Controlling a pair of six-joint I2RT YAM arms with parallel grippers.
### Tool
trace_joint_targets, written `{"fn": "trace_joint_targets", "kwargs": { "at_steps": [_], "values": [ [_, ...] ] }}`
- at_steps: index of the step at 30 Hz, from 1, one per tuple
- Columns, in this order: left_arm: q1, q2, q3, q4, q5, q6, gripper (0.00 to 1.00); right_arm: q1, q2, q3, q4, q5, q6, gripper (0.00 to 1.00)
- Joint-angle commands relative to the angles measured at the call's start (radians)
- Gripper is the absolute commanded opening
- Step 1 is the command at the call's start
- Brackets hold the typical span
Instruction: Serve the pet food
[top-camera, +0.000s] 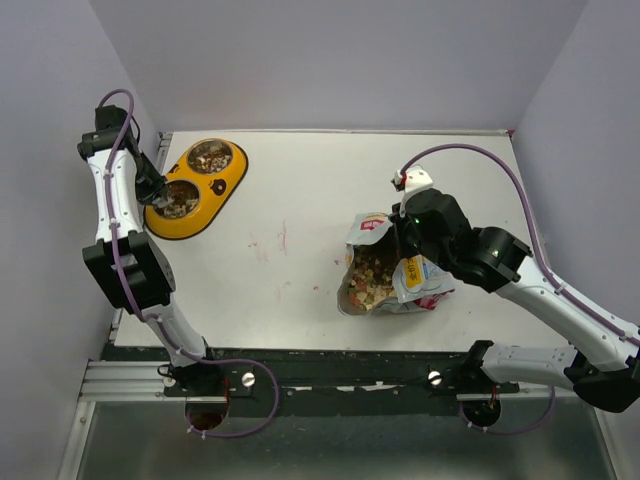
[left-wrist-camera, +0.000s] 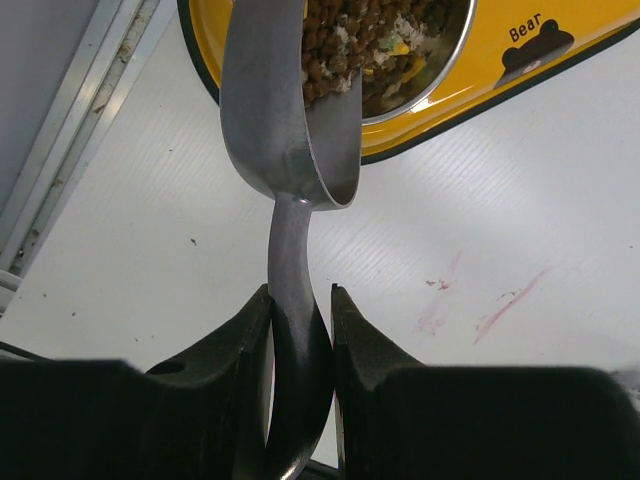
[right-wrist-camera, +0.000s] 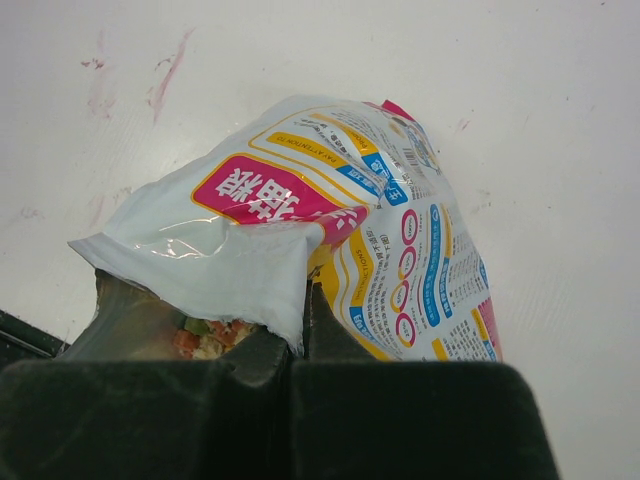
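The left gripper moves to its right in the top view and down to the clear tabletop beside the yellow bowl next, and releases the scoop (left-wrist-camera: 290, 100).
My left gripper (left-wrist-camera: 300, 300) is shut on the handle of the silver metal scoop (left-wrist-camera: 290, 100), whose bowl is tipped over the near steel cup (left-wrist-camera: 420, 60) of the yellow double bowl (top-camera: 196, 186). Brown kibble (left-wrist-camera: 345, 45) lies in the scoop and in the cup. In the top view the left gripper (top-camera: 155, 188) is at the bowl's left side. My right gripper (right-wrist-camera: 305, 300) is shut on the torn edge of the pet food pouch (right-wrist-camera: 380, 220). The pouch (top-camera: 390, 270) lies open right of the table's centre, with mixed kibble (top-camera: 372, 278) showing in its mouth.
The far steel cup (top-camera: 210, 157) also holds kibble. Reddish smears (top-camera: 268, 243) mark the white table between bowl and pouch. Grey walls close in the left, back and right. A metal rail (top-camera: 300, 375) runs along the near edge.
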Motion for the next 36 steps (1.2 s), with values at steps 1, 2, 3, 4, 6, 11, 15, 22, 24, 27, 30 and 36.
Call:
{"fn": "trace_joint_targets", "kwargs": {
  "at_steps": [1,2,3,4,6,11,15,22,24,27,30,36],
  "values": [
    [-0.051,0.036,0.079,-0.070,-0.156,0.062,0.00,0.003,-0.008,0.049,0.069,0.054,0.001,0.01],
    [-0.059,0.042,0.090,-0.079,-0.167,0.068,0.00,0.003,-0.008,0.051,0.069,0.053,0.001,0.01],
    [-0.065,0.050,0.095,-0.084,-0.180,0.072,0.00,0.003,-0.009,0.051,0.066,0.054,0.001,0.01],
    [-0.073,0.056,0.101,-0.092,-0.193,0.075,0.00,0.001,-0.008,0.051,0.068,0.053,0.002,0.01],
    [-0.088,0.065,0.110,-0.107,-0.237,0.082,0.00,0.001,-0.008,0.054,0.066,0.053,0.001,0.01],
    [-0.156,0.070,0.107,-0.109,-0.354,0.115,0.00,0.003,-0.005,0.061,0.062,0.053,0.002,0.01],
    [-0.196,0.073,0.093,-0.101,-0.430,0.125,0.00,0.001,-0.003,0.069,0.060,0.048,0.007,0.01],
    [-0.242,0.084,0.109,-0.104,-0.501,0.148,0.00,0.003,-0.009,0.071,0.048,0.054,0.013,0.01],
    [-0.249,0.085,0.109,-0.104,-0.507,0.151,0.00,0.003,-0.006,0.072,0.046,0.053,0.013,0.01],
    [-0.253,0.082,0.109,-0.104,-0.495,0.152,0.00,0.001,-0.003,0.078,0.048,0.053,0.013,0.01],
    [-0.253,0.075,0.109,-0.102,-0.486,0.154,0.00,0.001,0.000,0.080,0.048,0.051,0.012,0.01],
    [-0.254,0.044,0.110,-0.095,-0.417,0.142,0.00,0.003,0.008,0.088,0.042,0.043,0.016,0.01]
  ]
}}
